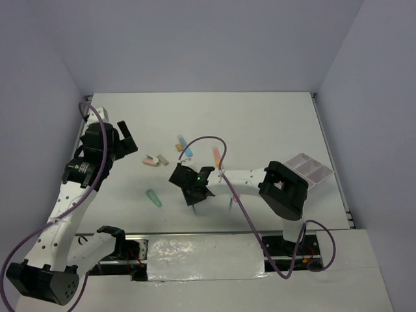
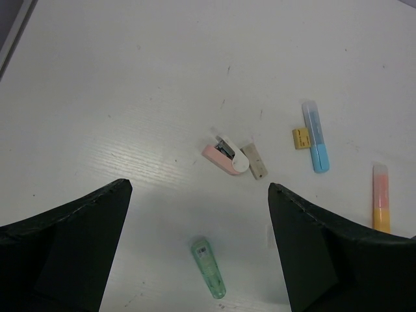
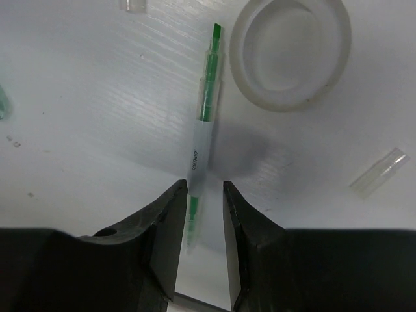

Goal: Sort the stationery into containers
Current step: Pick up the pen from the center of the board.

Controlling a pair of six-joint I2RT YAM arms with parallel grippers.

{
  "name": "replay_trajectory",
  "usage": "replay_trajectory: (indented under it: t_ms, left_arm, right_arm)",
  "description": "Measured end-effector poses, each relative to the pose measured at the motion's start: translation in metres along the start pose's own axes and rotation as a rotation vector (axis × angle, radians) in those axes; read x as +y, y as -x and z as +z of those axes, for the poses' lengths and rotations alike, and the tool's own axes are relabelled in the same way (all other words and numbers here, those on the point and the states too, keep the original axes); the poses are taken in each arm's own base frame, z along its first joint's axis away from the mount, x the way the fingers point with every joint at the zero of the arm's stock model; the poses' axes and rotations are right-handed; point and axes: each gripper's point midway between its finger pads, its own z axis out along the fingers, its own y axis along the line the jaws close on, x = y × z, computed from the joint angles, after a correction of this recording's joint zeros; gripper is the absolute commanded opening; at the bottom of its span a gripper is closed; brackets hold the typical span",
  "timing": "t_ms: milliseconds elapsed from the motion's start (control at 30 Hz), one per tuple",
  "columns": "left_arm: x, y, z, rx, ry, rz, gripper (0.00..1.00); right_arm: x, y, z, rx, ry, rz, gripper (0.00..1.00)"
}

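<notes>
My left gripper next lowers onto the clear cap to the right of the tape ring [image 3: 327,86], toward the right in the top view, since the cap lies apart from the ring.
My right gripper [image 3: 205,185] is down on the table with its jaws drawn close around a thin green pen [image 3: 205,123]. The pen's rear end lies between the fingers against the left one, with a gap to the right one. A clear tape ring [image 3: 327,86] lies just beyond. My left gripper [image 2: 199,187] hangs wide open above a green marker [image 2: 208,267], holding nothing. Further off lie a pink item [image 2: 223,158], a tan eraser [image 2: 255,162], a blue marker [image 2: 315,136], a yellow eraser [image 2: 299,138] and a pink-orange marker [image 2: 381,197]. The white divided tray [image 1: 311,170] sits at the right.
A clear cap [image 3: 379,171] lies right of the right gripper [image 1: 194,195], and another clear piece [image 3: 132,5] lies further away. The right arm's cable loops over the table middle. Grey walls close in the table on three sides.
</notes>
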Motion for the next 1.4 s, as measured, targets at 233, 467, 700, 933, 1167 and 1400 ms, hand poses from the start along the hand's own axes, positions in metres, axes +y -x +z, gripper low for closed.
replay_trajectory:
  t_ms: [233,467,700,933,1167,1400]
  left_arm:
    - [-0.001,0.0,0.0,-0.001,-0.004,0.0,0.99]
    - [-0.002,0.0,0.0,0.0,-0.008,0.002,0.99]
    - [-0.003,-0.001,0.0,0.002,-0.015,0.004,0.99]
    - [-0.009,-0.006,0.001,0.023,-0.043,0.019,0.99]
    - [-0.016,-0.016,0.008,0.073,-0.068,0.042,1.0]
    - [-0.037,-0.039,0.016,0.171,-0.138,0.057,0.99]
  right_arm:
    - [0.006,-0.002,0.009,0.015,0.008,-0.003,0.33]
    - [0.005,-0.002,0.01,0.003,-0.012,-0.012,0.19]
    - [0.007,-0.003,0.008,-0.011,-0.016,-0.027,0.12]
    - [0.009,0.004,-0.033,-0.077,0.058,-0.011,0.09]
    - [-0.01,0.058,-0.122,-0.326,0.15,0.096,0.09]
    - [-0.1,0.066,-0.163,-0.455,0.051,0.255,0.09]
